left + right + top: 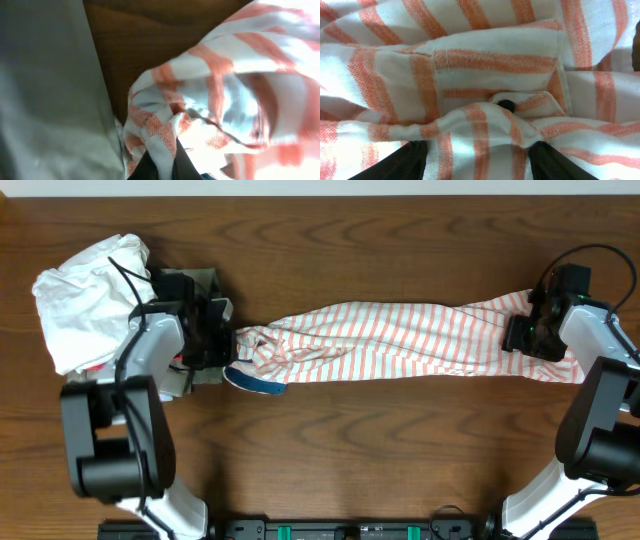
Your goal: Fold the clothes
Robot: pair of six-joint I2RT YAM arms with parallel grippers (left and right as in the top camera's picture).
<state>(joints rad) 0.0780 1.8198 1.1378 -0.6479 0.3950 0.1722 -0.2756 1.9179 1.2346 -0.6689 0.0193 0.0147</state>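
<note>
I will next lift the shirt's held end with my left gripper, swing it toward my right gripper and release it over the shirt's middle [386,335], with the shirt stretched as a long piece of cloth.
A white shirt with orange stripes [400,340] lies stretched in a long twisted band across the table. My left gripper [225,345] is at its left end, and in the left wrist view its fingers [162,167] are shut on a fold of the striped cloth [210,75]. My right gripper [522,335] is at the shirt's right end. In the right wrist view its fingers [477,160] stand wide apart with bunched striped cloth [485,75] and a dark button between them.
A pile of clothes, white on top [85,295], lies at the back left. A grey-green garment [205,280] lies under my left arm and also shows in the left wrist view [45,90]. A blue-edged piece [255,383] sticks out below the shirt's left end.
</note>
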